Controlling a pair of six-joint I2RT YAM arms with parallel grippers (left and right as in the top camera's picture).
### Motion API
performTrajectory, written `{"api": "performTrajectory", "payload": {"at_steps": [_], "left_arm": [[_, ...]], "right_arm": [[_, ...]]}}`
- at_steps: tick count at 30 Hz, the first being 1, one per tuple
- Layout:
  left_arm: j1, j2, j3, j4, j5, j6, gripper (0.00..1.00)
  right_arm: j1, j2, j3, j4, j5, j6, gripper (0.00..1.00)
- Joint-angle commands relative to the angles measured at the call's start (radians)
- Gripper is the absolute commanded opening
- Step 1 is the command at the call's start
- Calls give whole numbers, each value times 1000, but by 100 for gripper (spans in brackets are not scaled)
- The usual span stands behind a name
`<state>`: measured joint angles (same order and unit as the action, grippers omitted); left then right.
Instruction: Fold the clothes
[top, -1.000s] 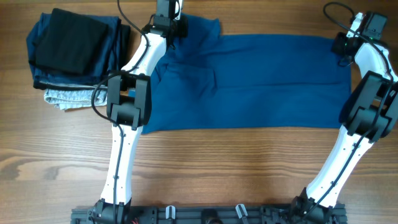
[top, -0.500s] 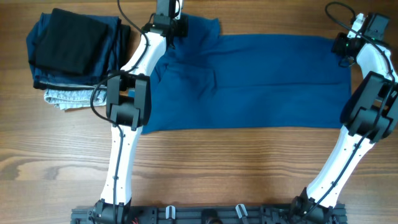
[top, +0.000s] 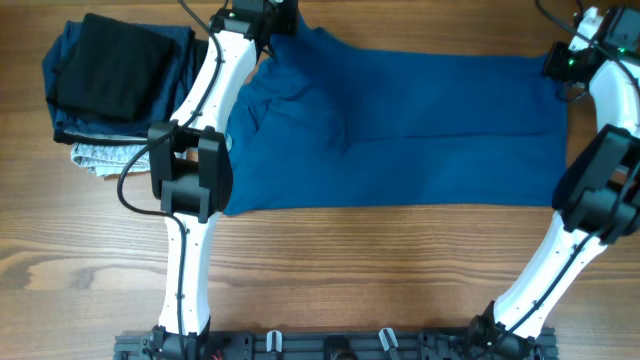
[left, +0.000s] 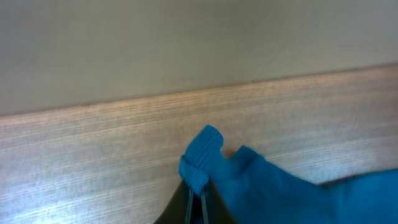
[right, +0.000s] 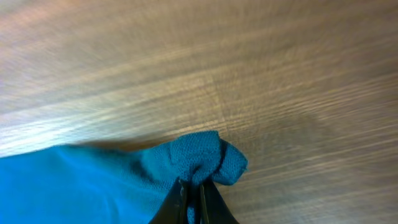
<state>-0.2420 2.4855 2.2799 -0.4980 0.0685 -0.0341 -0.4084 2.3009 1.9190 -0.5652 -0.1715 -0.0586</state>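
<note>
Next, my left gripper folds the pinched far corner back and down toward the shirt's near edge, which lies flat, below and back of the gripper, then releases.
The blue T-shirt lies spread across the back of the table, folded lengthwise. My left gripper is shut on its far left corner; the left wrist view shows the pinched cloth bunched in the jaws above the wood. My right gripper is shut on the far right corner; the right wrist view shows a blue fold clamped between the jaws.
A stack of folded garments stands at the back left: a black piece on dark navy, with a light grey speckled piece under it. Bare wooden table lies in front of the shirt.
Both grippers have moved up, the left one higher, lifting the shirt's far corners off the table.
</note>
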Motion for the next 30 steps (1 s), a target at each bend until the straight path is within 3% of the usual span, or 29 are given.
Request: {"api": "performTrajectory", "payload": {"at_steps": [1,18,30], "left_arm": [[10,-85,0,-83,-3,53,4],[23,-221,0,-592,-18,46,4],[29,-259,0,-845,-23,-34,4]], "right_arm": [[5,-101,-8,-26,-21,-21,4],[3,-160,-8,-321,-21,-126,4],[-83,-199,-8,-550,-21,-101,4]]}}
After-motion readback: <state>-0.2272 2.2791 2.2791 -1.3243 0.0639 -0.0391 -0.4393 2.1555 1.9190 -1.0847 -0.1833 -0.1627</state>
